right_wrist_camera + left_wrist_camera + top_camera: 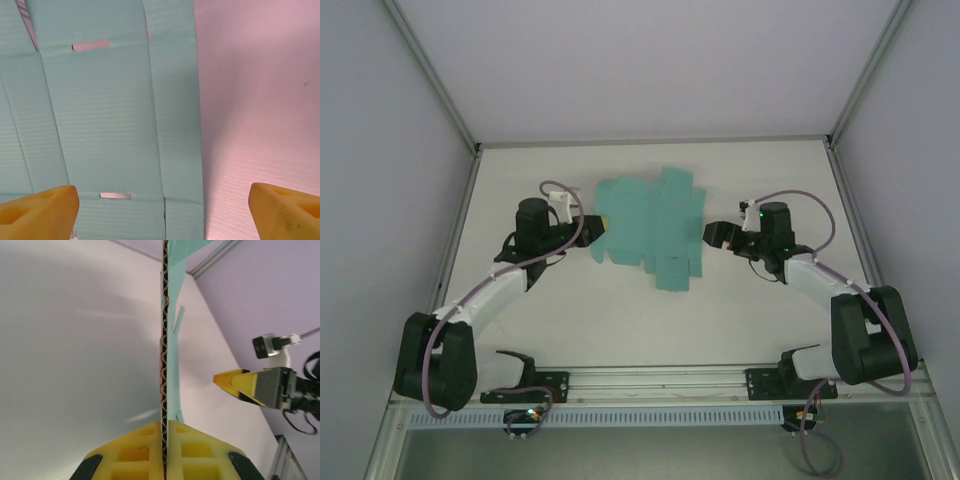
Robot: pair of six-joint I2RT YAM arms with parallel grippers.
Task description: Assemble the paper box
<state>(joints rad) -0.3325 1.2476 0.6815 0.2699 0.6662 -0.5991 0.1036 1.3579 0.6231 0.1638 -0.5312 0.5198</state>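
My left gripper raises the pinched edge (609, 230) (164, 410) higher above the table next and then opens to release it, since my right gripper stands open by the opposite edge.
The paper box (650, 225) is a flat teal-green die-cut sheet with flaps and slots, its left side held up above the middle of the table. My left gripper (598, 226) is shut on the sheet's left edge. In the left wrist view the sheet (170, 350) runs edge-on, its corrugated edge pinched between the yellow fingers (192, 445). My right gripper (717, 235) stands open just off the sheet's right edge. In the right wrist view the sheet (100, 115) with two slots lies under and ahead of the spread yellow fingertips (280, 207), nothing between them.
The white table (650, 320) is boxed in by grey walls with metal frame posts (430, 75) at the back corners. A metal rail (660, 380) carrying both arm bases runs along the near edge. The right gripper's yellow finger (240, 385) appears in the left wrist view.
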